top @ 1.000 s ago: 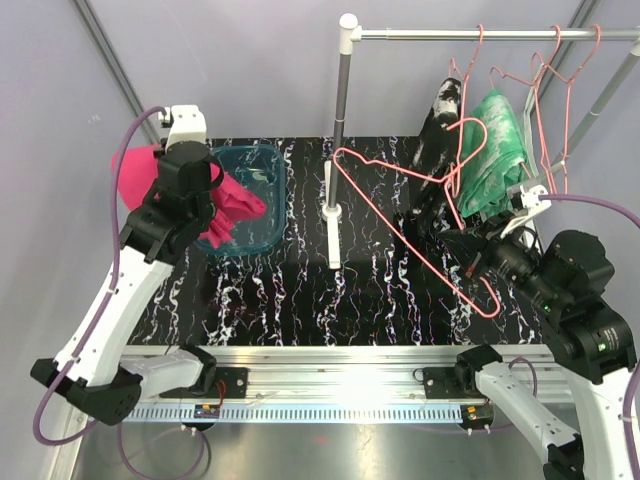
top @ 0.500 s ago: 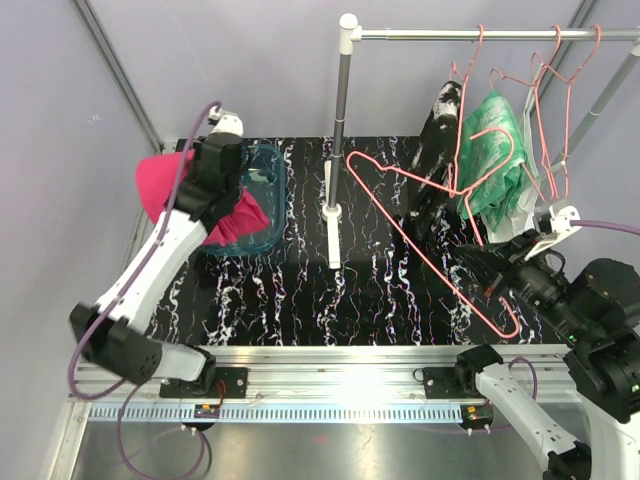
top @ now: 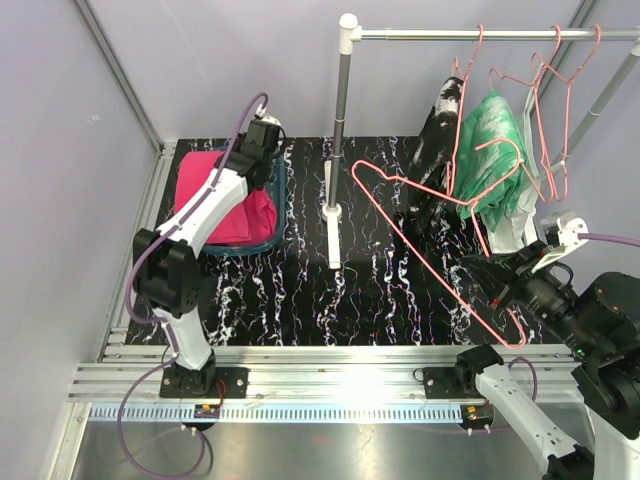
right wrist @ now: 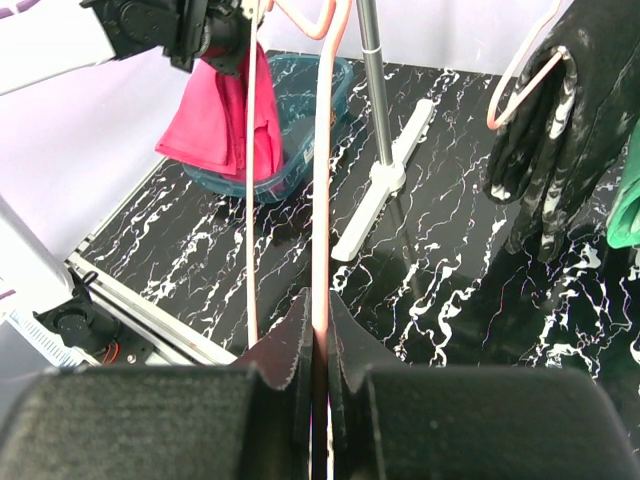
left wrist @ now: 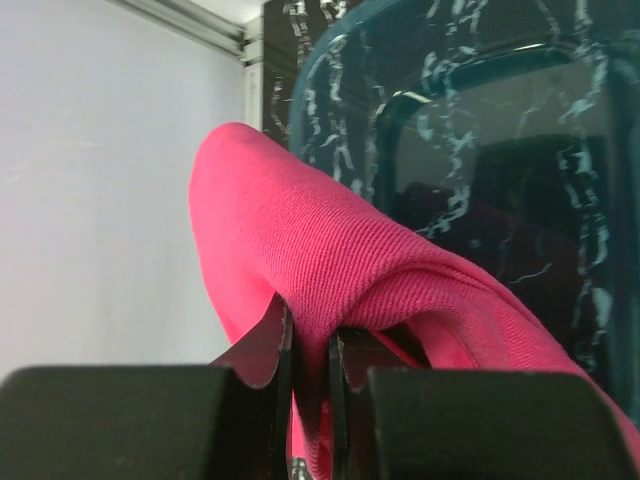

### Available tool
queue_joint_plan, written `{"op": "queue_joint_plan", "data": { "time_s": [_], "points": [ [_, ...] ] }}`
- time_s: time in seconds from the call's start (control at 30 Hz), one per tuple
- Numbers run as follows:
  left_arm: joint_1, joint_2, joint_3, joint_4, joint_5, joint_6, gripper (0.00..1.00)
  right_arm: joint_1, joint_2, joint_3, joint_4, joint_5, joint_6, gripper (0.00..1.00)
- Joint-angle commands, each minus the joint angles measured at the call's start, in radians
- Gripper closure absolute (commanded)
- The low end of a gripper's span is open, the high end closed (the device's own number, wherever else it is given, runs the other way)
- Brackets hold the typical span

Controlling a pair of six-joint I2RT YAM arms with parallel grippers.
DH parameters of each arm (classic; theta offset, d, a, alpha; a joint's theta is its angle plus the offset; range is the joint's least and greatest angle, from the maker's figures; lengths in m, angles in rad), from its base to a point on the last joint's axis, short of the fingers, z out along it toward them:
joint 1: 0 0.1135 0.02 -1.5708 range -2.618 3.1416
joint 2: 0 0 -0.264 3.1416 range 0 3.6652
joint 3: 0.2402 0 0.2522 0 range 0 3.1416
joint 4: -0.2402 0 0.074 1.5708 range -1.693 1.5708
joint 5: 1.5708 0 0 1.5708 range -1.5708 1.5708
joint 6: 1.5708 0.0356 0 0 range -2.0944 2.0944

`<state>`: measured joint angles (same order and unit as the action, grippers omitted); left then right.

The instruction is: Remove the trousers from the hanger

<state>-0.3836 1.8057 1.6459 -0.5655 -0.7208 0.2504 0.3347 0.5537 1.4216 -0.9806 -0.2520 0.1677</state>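
Observation:
The magenta-pink trousers hang past the basin's edge by the wall, so my left gripper shifts toward the pole and lowers over the basin next.
The magenta-pink trousers (top: 215, 205) hang over and into a teal basin (top: 282, 200) at the far left of the table. My left gripper (top: 258, 150) is above the basin and shut on a fold of them; the wrist view shows the pink cloth (left wrist: 340, 250) pinched between the fingers (left wrist: 310, 335). My right gripper (top: 490, 272) is shut on the wire of an empty pink hanger (top: 420, 225), lifted off the rail and tilted over the table's right half (right wrist: 322, 150). Black speckled trousers (top: 437, 150) and green-and-white trousers (top: 490, 150) hang from hangers on the rail.
A metal rail (top: 480, 34) runs right from an upright pole (top: 340, 130), whose white foot (top: 333, 235) stands mid-table. More pink wire hangers (top: 560, 80) hold clothes at the rail's right end. Purple walls close in on both sides.
My left arm has swung from the left wall to the right and down, carrying the pink trousers over the basin, where they now drape. My right gripper and its hanger shifted right and nearer.

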Motion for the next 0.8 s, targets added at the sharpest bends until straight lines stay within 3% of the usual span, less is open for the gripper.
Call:
{"op": "queue_joint_plan", "data": {
  "time_s": [0.0, 0.3, 0.63, 0.67, 0.73, 0.77],
  "points": [
    [0.003, 0.017, 0.135, 0.026, 0.035, -0.062, 1.0, 0.004, -0.006, 0.023, 0.022, 0.007, -0.01, 1.0],
    [0.009, 0.271, 0.439, -0.189, 0.124, -0.215, 1.0, 0.004, -0.014, -0.007, 0.043, -0.013, 0.009, 1.0],
    [0.064, 0.415, 0.497, -0.307, 0.29, -0.384, 1.0, 0.004, -0.015, -0.03, 0.056, -0.029, 0.026, 1.0],
    [0.077, 0.423, 0.503, -0.315, 0.302, -0.401, 0.97, 0.004, -0.015, -0.035, 0.062, -0.03, 0.029, 1.0],
    [0.087, 0.414, 0.491, -0.298, 0.369, -0.446, 0.75, 0.006, -0.012, -0.039, 0.065, -0.035, 0.035, 1.0],
    [0.103, 0.393, 0.48, -0.286, 0.406, -0.46, 0.73, 0.003, -0.014, -0.042, 0.069, -0.038, 0.039, 1.0]
  ]
}}
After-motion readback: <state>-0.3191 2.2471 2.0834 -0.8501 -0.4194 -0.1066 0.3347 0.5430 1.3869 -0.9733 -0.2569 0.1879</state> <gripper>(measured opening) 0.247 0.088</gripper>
